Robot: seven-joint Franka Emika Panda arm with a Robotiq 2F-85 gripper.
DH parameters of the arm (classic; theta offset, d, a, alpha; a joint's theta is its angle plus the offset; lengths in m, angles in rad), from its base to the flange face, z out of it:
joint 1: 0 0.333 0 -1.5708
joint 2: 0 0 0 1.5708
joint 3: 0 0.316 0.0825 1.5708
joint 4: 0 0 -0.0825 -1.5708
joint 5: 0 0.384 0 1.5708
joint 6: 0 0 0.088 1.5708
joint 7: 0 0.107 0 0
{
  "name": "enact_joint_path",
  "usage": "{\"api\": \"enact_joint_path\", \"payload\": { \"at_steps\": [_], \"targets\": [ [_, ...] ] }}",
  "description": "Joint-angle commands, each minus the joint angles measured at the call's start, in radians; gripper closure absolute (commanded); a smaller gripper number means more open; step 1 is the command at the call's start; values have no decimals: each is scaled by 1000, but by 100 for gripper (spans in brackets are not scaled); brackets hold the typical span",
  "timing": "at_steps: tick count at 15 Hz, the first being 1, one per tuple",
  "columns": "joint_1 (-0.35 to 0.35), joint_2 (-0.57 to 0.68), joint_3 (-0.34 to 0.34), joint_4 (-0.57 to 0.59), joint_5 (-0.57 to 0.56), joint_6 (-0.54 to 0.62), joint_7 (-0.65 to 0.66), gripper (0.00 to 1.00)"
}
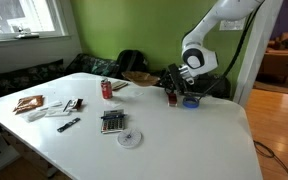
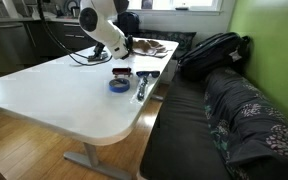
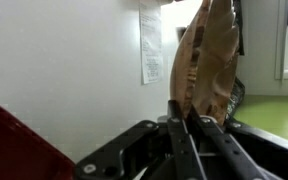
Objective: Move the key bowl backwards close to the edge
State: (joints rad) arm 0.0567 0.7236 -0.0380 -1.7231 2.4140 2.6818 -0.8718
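Observation:
I need to turn next and bring the key bowl in my gripper down onto the tabletop by the tabletop's bench-side edge, then let it go, because that edge runs just behind the bowl.
The key bowl is a brown burl-wood dish with a wavy outline. In the wrist view it is seen edge-on, rising from my fingertips. My gripper is shut on its rim. In both exterior views the bowl is at the far side of the white tabletop, with my gripper beside it. The table's edge runs just behind the bowl. The bowl is raised above the table.
On the table are a red can, a calculator, a small silvery disc, a blue tape roll, a small dark bottle and papers. A black backpack lies on the bench behind the table.

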Motion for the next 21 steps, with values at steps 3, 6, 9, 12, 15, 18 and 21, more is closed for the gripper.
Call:
{"api": "enact_joint_path", "payload": {
  "at_steps": [3, 6, 9, 12, 15, 18, 21],
  "targets": [
    [104, 107, -119, 155, 128, 24, -111, 98],
    [95, 161, -158, 287, 100, 86, -120, 98],
    [130, 190, -206, 338, 93, 158, -112, 98],
    [187, 206, -246, 325, 99, 202, -108, 98],
    [246, 201, -264, 263, 99, 185, -108, 98],
    [239, 213, -241, 276, 92, 201, -116, 91],
    [248, 206, -236, 255, 97, 172, -114, 98]
  ]
}}
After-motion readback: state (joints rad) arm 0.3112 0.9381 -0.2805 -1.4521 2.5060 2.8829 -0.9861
